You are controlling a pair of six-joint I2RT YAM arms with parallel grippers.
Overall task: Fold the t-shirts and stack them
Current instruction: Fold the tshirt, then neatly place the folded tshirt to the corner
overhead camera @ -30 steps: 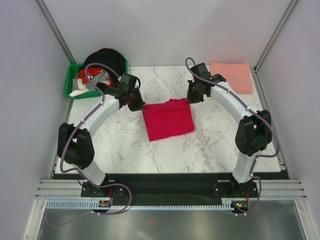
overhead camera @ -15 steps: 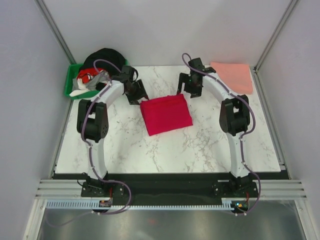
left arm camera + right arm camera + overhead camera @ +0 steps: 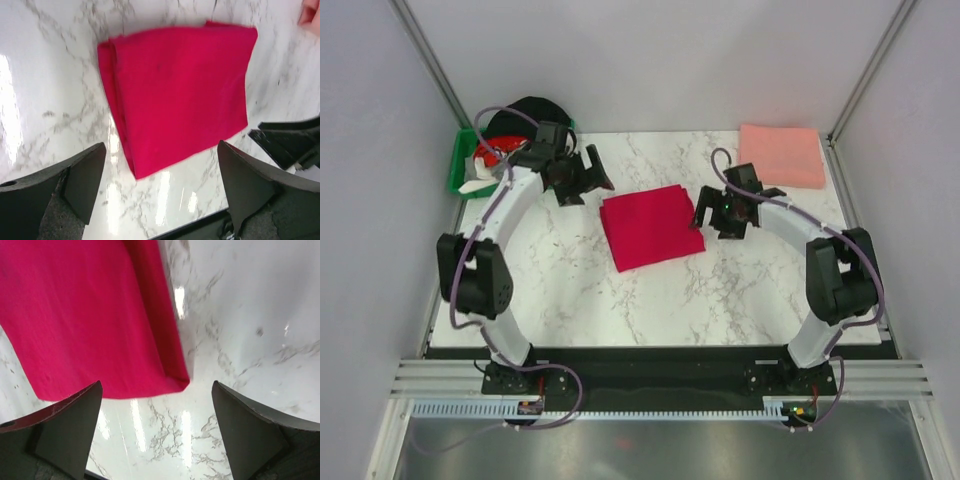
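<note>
My right gripper needs to move outward, then go down and close. The red t-shirt's far corner [image 3: 682, 191] toward the pink shirt is below the gripper and outward of it.
The crimson red t-shirt [image 3: 650, 228] lies folded into a flat rectangle on the marble table [image 3: 570, 270]. It also shows in the left wrist view [image 3: 180, 90] and the right wrist view [image 3: 85, 315], with bare table around it. The pale pink t-shirt [image 3: 782, 153] lies folded at the far right corner. My left gripper [image 3: 588, 182] hovers open beside the red shirt's far left corner, nothing between its fingers [image 3: 161, 167]. My right gripper [image 3: 717, 222] stands open at the red shirt's right edge, also empty [image 3: 156, 392].
A green bin [image 3: 463, 170] holding black, red and white cloth stands at the far left corner. Grey walls close in the table on three sides. The right gripper's dark fingers [image 3: 290, 140] show at the right of the left wrist view.
Both grippers opened and let go of the red shirt's far edge, and the shirt settled flat. The left gripper drew back to the left; the right one came nearer along the shirt's right side.
</note>
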